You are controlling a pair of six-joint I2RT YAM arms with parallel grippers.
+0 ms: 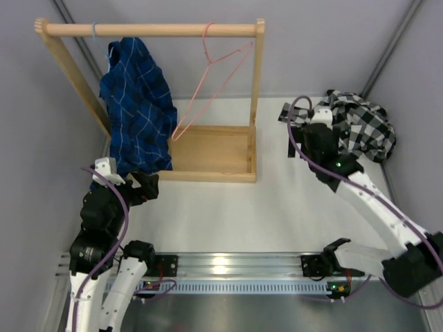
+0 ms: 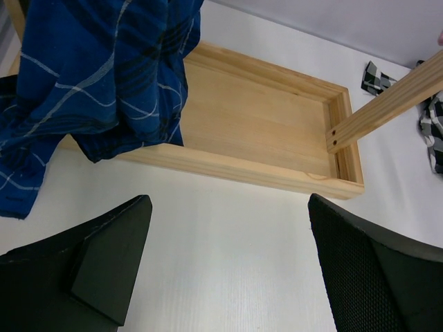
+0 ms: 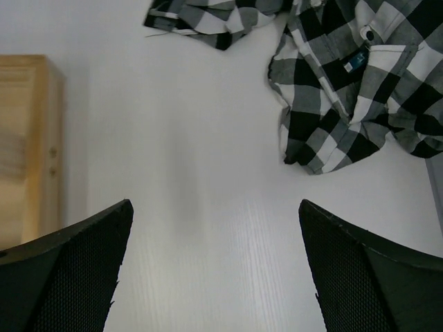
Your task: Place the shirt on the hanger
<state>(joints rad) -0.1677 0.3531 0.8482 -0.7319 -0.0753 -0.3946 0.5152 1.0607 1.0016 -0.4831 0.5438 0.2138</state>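
Observation:
My right gripper should next move outward and down to the shirt's folds (image 3: 300,12) beside the sleeve end, where the bunched cloth gives me a fold to pinch.
The black-and-white check shirt (image 1: 360,124) lies crumpled on the white table at the back right. It also shows in the right wrist view (image 3: 346,83), with a sleeve end (image 3: 201,17) spread to the left. The pink wire hanger (image 1: 214,76) hangs bare by its hook from the right part of the wooden rod (image 1: 159,30). My right gripper (image 1: 304,135) (image 3: 214,207) is open and empty, high above bare table just short of the shirt. My left gripper (image 1: 147,187) (image 2: 228,207) is open and empty, in front of the rack's base.
A dark blue shirt with thin white lines (image 1: 135,104) (image 2: 90,76) hangs on the left of the rod and drapes over the wooden base tray (image 1: 214,149) (image 2: 256,117). The rack's right post (image 2: 387,104) stands between the tray and the check shirt. Grey walls enclose the table.

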